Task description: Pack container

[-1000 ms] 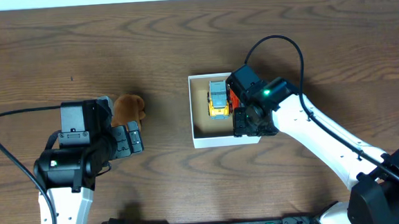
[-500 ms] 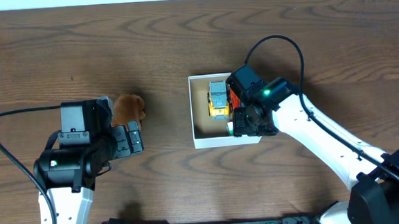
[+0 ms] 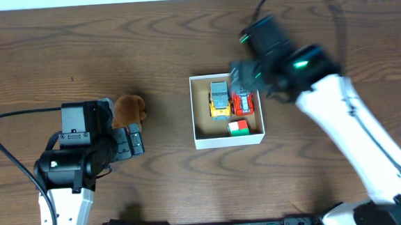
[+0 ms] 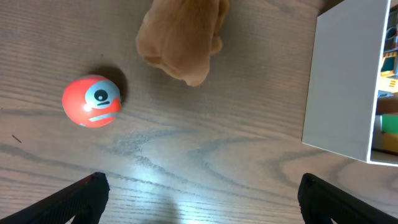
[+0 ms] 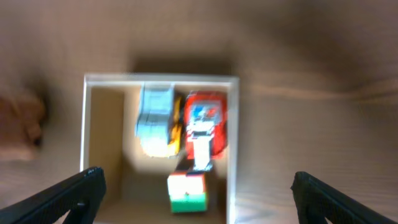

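My left gripper goes left in its wrist view next and lowers its open fingers around the red ball (image 4: 92, 101), still outside the container.
The container (image 3: 194, 114), a shallow white box with a tan floor, sits mid-table. In it lie a yellow-grey toy truck (image 3: 218, 99), a red toy car (image 3: 242, 103) and a red-white-green cube (image 3: 238, 127). My right gripper (image 3: 244, 75) is blurred above the box's far right corner. In the right wrist view it (image 5: 199, 204) is open and empty, high above the container (image 5: 161, 78), truck (image 5: 155, 121), car (image 5: 202, 124) and cube (image 5: 186, 191). My left gripper (image 3: 136, 141) is open and empty (image 4: 199, 205) over bare wood, left of the container wall (image 4: 342, 81).
A brown plush toy (image 3: 129, 110) lies left of the container, beside my left arm; it also shows in the left wrist view (image 4: 183, 37). A red ball with a face (image 4: 92, 101) lies on the wood near the plush.
My right gripper has let go of the cube, which now lies in the box's near right corner, and has risen and moved toward the far side. The left arm has not moved.
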`<state>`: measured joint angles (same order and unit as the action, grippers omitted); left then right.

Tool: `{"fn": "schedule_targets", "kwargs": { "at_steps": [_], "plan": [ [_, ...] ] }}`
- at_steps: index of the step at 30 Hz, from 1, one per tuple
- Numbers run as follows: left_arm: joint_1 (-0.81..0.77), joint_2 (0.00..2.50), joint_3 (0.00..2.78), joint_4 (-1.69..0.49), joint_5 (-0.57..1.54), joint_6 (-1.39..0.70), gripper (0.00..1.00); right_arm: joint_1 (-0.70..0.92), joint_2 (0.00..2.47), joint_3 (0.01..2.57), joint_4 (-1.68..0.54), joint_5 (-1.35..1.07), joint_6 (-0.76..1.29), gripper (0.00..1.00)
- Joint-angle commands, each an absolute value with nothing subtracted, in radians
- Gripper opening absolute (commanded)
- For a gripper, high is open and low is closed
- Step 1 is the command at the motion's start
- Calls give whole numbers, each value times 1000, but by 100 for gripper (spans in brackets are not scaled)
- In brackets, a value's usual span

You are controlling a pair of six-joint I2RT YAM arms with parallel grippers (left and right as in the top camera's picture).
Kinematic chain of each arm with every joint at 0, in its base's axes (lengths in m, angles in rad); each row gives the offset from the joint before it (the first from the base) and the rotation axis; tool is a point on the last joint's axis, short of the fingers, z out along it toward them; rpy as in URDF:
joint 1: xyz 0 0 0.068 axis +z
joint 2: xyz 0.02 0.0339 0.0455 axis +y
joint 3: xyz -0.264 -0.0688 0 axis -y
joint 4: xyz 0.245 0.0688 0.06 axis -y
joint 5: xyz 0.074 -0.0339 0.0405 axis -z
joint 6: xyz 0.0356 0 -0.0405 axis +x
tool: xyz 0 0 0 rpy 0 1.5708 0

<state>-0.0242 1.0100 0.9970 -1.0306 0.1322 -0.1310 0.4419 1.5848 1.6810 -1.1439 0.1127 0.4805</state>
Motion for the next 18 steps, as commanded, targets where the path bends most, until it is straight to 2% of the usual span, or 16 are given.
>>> {"fn": "schedule_targets", "kwargs": {
  "at_steps": [1,6,10,18],
  "plan": [
    [-25,1011,1000,-1040,142,-133,98,305,1531,1736,-1189,153,466,99],
    [-25,1009,1044,-1097,75,-121,98,65,1528,1721,-1278,138,488,99],
    [-2,1011,1086,-1145,2,-160,98,-63,1534,1662,-1275,138,447,99],
    [195,1063,1102,-1134,-31,-197,98,-132,1541,1433,-1100,119,401,99]
  ]
}}
